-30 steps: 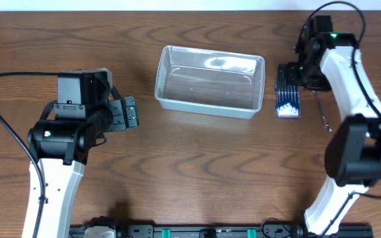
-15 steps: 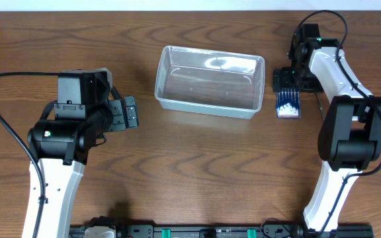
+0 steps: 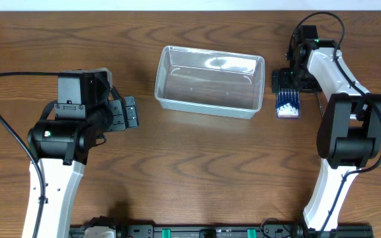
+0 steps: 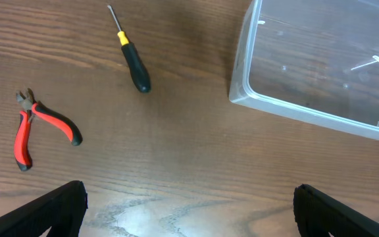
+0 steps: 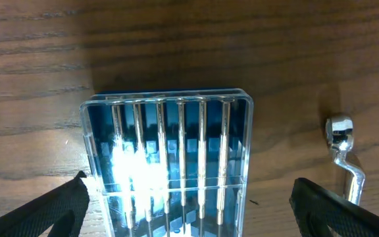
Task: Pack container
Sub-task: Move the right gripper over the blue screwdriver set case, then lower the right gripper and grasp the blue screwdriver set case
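My right gripper moves down onto the small blue case (image 3: 288,104) (image 5: 170,170) next, a finger down each long side, and closes, since it already lies between the spread fingers.
The container (image 3: 210,80), a clear rectangular plastic bin, stands empty at the table's far middle; its left end also shows in the left wrist view (image 4: 308,72). My left gripper (image 3: 129,114) is open and empty, left of the bin, over bare wood (image 4: 189,217). My right gripper (image 3: 286,78) is open and hovers over the small blue case of bits (image 3: 288,102), just right of the bin. In the right wrist view the case (image 5: 170,158) lies between my spread fingers (image 5: 51,210), untouched.
Red-handled pliers (image 4: 35,128) and a black-and-yellow screwdriver (image 4: 130,56) lie on the wood left of the bin, hidden under my left arm in the overhead view. A chrome metal tool (image 5: 344,155) lies right of the blue case.
My right arm has moved down, bringing its gripper close over the blue case. The left arm and the bin have not moved.
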`<state>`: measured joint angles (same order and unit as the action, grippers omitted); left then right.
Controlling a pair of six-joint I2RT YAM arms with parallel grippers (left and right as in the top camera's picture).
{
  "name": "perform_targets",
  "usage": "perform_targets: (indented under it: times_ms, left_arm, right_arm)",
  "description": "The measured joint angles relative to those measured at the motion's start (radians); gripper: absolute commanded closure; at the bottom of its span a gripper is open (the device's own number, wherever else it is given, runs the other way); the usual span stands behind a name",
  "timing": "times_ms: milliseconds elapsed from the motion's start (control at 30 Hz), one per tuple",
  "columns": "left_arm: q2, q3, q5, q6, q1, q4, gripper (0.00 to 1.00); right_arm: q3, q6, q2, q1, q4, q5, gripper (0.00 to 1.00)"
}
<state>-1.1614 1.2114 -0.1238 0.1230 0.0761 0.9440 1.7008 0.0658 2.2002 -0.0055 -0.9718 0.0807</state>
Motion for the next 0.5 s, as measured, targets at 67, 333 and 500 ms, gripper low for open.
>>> perform_targets:
  times_ms: [67,333,500]
  left_arm:
    - [0.000,0.000,0.000,0.000,0.000,0.000,0.01]
    - [0.000,0.000,0.000,0.000,0.000,0.000,0.02]
    - [0.000,0.000,0.000,0.000,0.000,0.000,0.02]
  right_arm:
    - [0.000,-0.002,0.000,0.000,0.005,-0.002,0.01]
    - [0.000,-0.003,0.012,0.000,0.012,-0.004,0.01]
    - [0.001,-0.003,0.046,0.000,-0.001,-0.038,0.01]
